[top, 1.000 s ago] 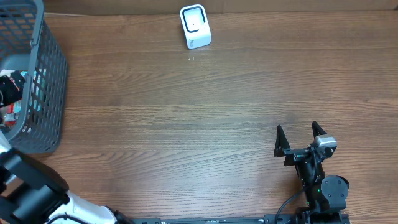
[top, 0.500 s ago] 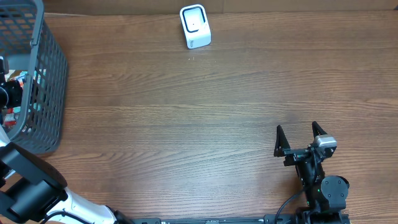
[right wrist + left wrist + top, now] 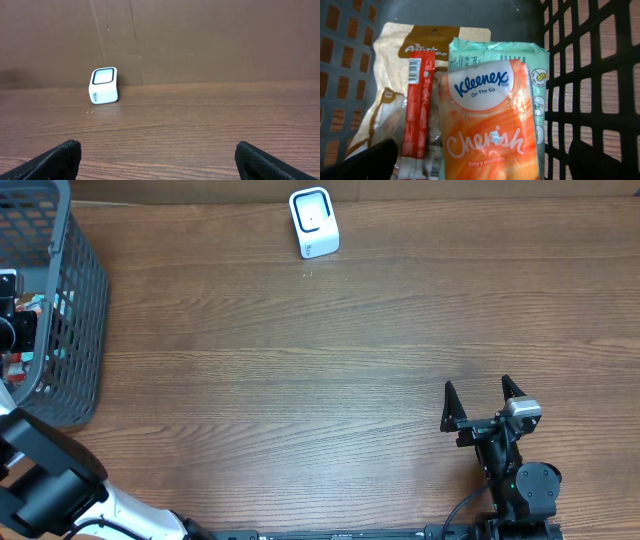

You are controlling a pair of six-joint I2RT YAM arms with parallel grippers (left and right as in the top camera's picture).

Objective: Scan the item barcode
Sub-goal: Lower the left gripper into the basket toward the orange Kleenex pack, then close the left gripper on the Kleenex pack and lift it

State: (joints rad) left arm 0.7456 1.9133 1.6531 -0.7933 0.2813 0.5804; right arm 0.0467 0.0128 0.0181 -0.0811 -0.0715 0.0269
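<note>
My left gripper goes deeper down into the basket onto the orange Kleenex tissue pack next and closes across its sides, because it lies uppermost there.
My left gripper hangs open inside the grey basket, right above an orange Kleenex tissue pack, with one finger on each side of the pack and not touching it. Under and beside that item lie a green wipes pack, a red stick pack and a beige snack bag. A barcode shows on the red stick pack. The white scanner stands at the table's far edge, also in the right wrist view as the scanner. My right gripper is open and holds nothing, low over the table at the near right.
The basket's black lattice wall rises close to my left gripper's right finger. A brown board backs the table behind the scanner. Bare wooden tabletop lies between the basket, the scanner and my right arm.
My left gripper has moved a little lower inside the basket and slightly toward the table's middle. The right arm has not moved.
</note>
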